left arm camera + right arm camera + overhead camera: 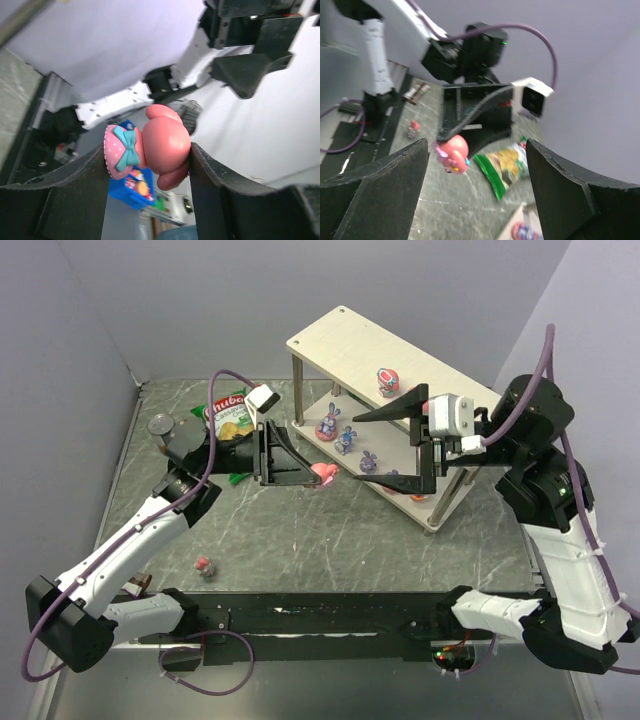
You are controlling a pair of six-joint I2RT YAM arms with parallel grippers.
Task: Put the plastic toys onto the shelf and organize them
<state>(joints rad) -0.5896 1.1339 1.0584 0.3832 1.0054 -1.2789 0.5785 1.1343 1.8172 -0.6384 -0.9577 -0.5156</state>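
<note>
The pink rounded toy point(325, 472) point(454, 154) sticks out past my left gripper's fingers, so I will move my right gripper to the left in the top view next, around the toy.
My left gripper point(322, 470) is shut on a pink rounded toy point(162, 145) with a teal bow and holds it above the table, just left of the shelf point(400, 352). The toy also shows in the top view point(323, 474) and the right wrist view point(453, 153). My right gripper point(405, 440) is open and empty, raised in front of the shelf's near end, facing the left gripper. On the shelf's lower board stand three purple bunny toys point(327, 423), point(346, 440), point(368, 462). A pink-red toy point(387, 381) stands on the top board. Another small pink-red toy point(204, 566) lies on the table at the near left.
A green chip bag point(231, 418) lies on the table behind the left gripper; it shows in the right wrist view point(504, 168) too. A dark metal can point(162, 427) stands at the far left. Grey walls close the table at the left and back.
</note>
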